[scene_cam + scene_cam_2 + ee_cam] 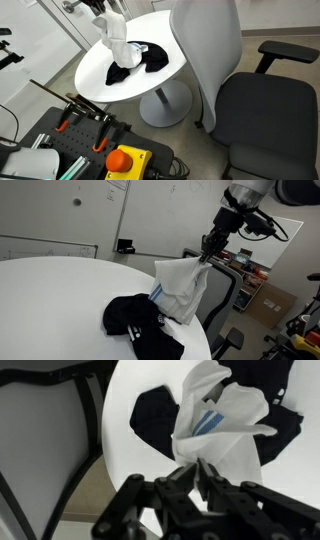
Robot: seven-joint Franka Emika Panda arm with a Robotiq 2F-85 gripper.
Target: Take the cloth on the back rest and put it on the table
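Observation:
The robot needs to lower its gripper toward the table's edge by the grey chair and let go of the raised corner, because the white cloth's lower end already touches the black cloth (135,320).
A white cloth (180,285) with a blue stripe hangs from my gripper (207,252) over the round white table (60,300). Its lower end touches or nearly touches a black cloth (135,320) lying on the table. In an exterior view the white cloth (117,42) hangs above the black cloth (135,62) on the table (100,85). In the wrist view the gripper (198,465) is shut on the top of the white cloth (220,425), with the black cloth (155,415) below it.
A grey office chair with a tall back rest (205,50) and dark seat (265,105) stands next to the table. A control box with an orange button (125,160) sits in front. Boxes (270,300) stand beyond the table's edge.

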